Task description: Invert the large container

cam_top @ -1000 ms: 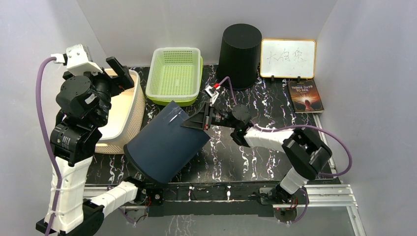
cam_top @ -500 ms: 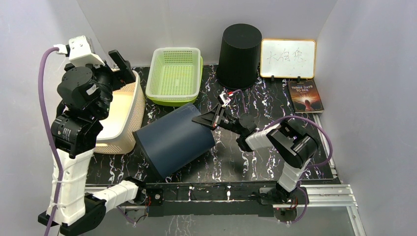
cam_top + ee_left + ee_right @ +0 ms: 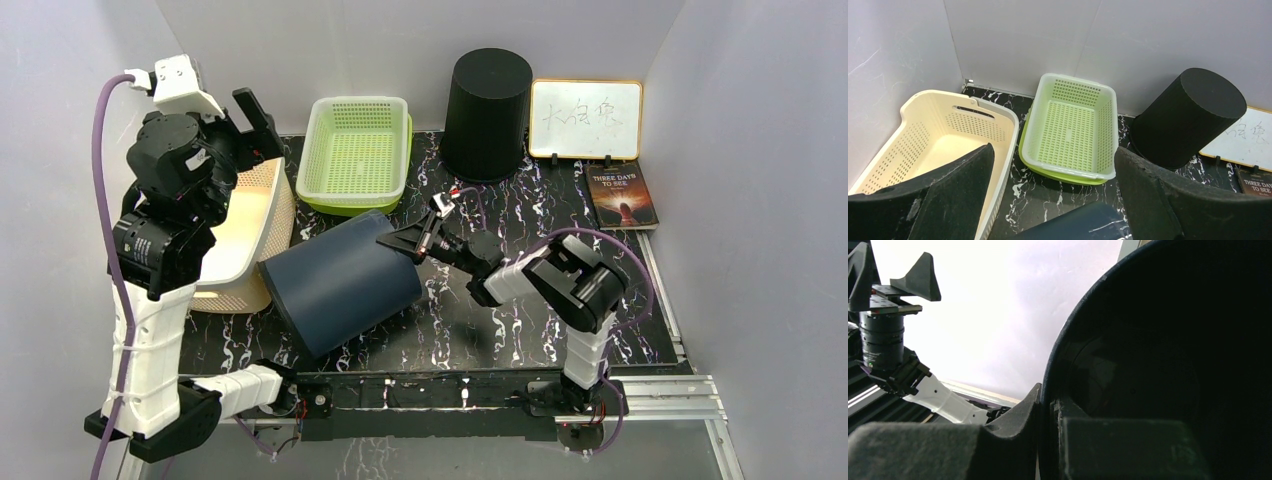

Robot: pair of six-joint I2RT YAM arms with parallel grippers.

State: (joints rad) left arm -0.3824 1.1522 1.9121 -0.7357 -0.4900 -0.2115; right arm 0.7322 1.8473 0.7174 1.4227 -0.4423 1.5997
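Next I should swing my right gripper toward the clear tabletop to its right in the top view, turning the container's sideways opening down, and release.
The large dark navy container point(image 3: 340, 285) is held tilted in the air above the black marbled table, its open mouth facing right and its base toward the near left. My right gripper point(image 3: 400, 243) is shut on the rim at the mouth. In the right wrist view one finger sits outside the wall and one inside, at the gripper point(image 3: 1048, 395), with the dark interior of the container point(image 3: 1158, 365) filling the right. My left gripper point(image 3: 255, 125) is open and empty, raised above the cream basket. In the left wrist view the gripper point(image 3: 1054, 150) looks down, with a corner of the container point(image 3: 1083, 227) below.
A cream laundry basket point(image 3: 270, 200) stands at the left, also in the left wrist view point(image 3: 938, 130). A green basket point(image 3: 355, 150) and an upturned black bin point(image 3: 487, 110) stand at the back. A whiteboard point(image 3: 585, 118) and a book point(image 3: 622, 195) are at the back right.
The container has swung round in the air, still held up. My right gripper went with it, still on the rim. My left arm moved slightly toward the back.
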